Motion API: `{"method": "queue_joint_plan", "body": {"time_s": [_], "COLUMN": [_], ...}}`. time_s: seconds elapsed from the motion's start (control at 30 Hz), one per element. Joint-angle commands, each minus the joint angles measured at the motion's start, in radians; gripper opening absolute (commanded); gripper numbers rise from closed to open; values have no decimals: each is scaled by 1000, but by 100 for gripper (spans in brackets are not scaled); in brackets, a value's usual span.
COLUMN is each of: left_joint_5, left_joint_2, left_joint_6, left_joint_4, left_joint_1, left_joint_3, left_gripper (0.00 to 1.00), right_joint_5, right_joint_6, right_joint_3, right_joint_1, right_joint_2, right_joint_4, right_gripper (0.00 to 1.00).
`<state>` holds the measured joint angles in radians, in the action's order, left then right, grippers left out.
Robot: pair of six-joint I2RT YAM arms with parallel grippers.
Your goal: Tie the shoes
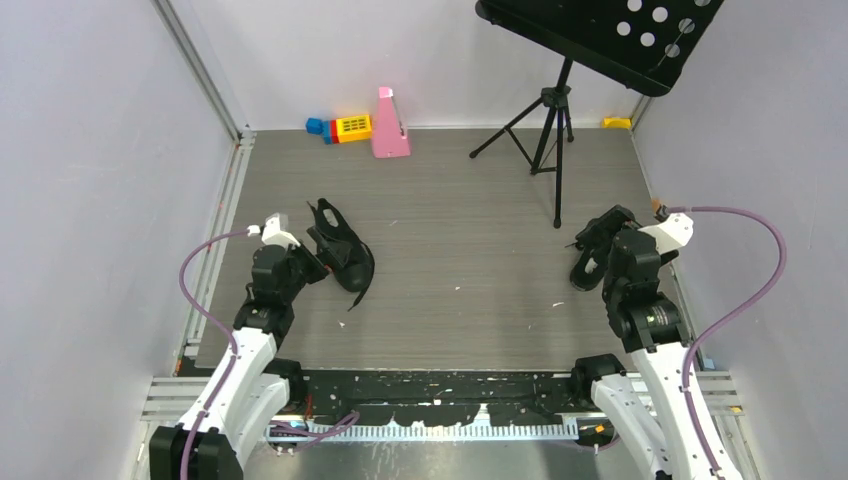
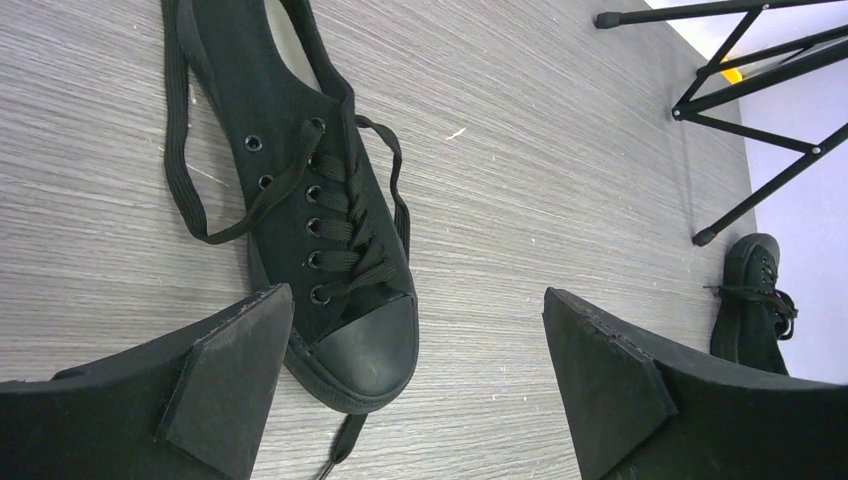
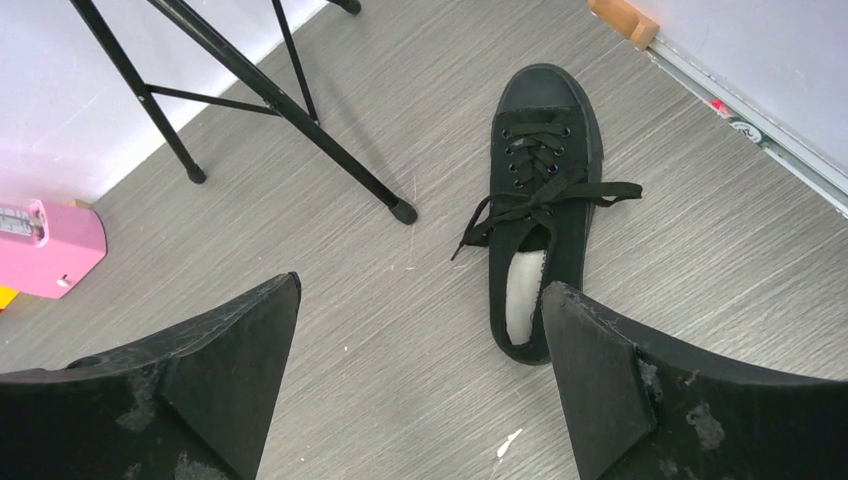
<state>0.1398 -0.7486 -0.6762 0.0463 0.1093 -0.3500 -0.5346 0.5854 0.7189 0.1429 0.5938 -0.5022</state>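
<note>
My left gripper will move outward past the toe and laces next, then go down onto the shoe's upper edge at the opening (image 1: 333,224) (image 2: 318,68).
Two black lace-up shoes lie on the grey floor. The left shoe (image 1: 345,250) (image 2: 330,220) points its rubber toe at my left gripper (image 1: 308,265) (image 2: 415,300). Its laces (image 2: 185,170) trail loose on the floor, and one end runs out under the toe. That gripper hovers open just above the toe, touching nothing. The right shoe (image 1: 583,270) (image 3: 545,170) lies heel toward my right gripper (image 1: 603,245) (image 3: 420,290), its laces (image 3: 530,205) crossed at the top with the ends spread sideways. The right gripper is open and empty, with its right finger (image 3: 600,380) over the heel.
A black tripod music stand (image 1: 555,130) (image 3: 280,100) stands at the back right, one foot close to the right shoe. A pink metronome (image 1: 388,125) and coloured toy blocks (image 1: 345,127) sit at the back wall. White walls with metal rails bound both sides.
</note>
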Motion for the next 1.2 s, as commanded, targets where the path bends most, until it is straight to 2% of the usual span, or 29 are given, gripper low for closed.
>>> {"method": "queue_joint_plan", "body": {"time_s": [0.0,0.3,0.43,0.63,0.73,0.83,1.0,1.17], "left_joint_5": [-24,-38,-173,-326,-423,-432,-386,-395], "left_joint_2": [5,-9,-63,-229,-308,-380,-484,-673], "left_joint_6": [0,16,6,35,69,88,164,164], "left_joint_4": [0,7,-36,-114,-203,-238,-163,-266], "left_joint_1": [2,3,4,37,65,86,113,114], "left_joint_3": [-29,-19,-33,-130,-228,-299,-361,-539], "left_gripper": [100,100,100,98,100,100,100,99], "right_joint_5": [4,57,170,292,350,383,415,441], "right_joint_6": [7,4,-36,-53,-46,-41,-32,-30], "right_joint_3": [20,11,39,71,70,71,81,97], "right_joint_1": [0,0,0,0,0,0,1,2], "right_joint_2": [21,42,102,214,251,282,315,329], "right_joint_4": [44,65,54,61,101,124,145,153], "right_gripper": [96,96,96,96,96,96,96,96]}}
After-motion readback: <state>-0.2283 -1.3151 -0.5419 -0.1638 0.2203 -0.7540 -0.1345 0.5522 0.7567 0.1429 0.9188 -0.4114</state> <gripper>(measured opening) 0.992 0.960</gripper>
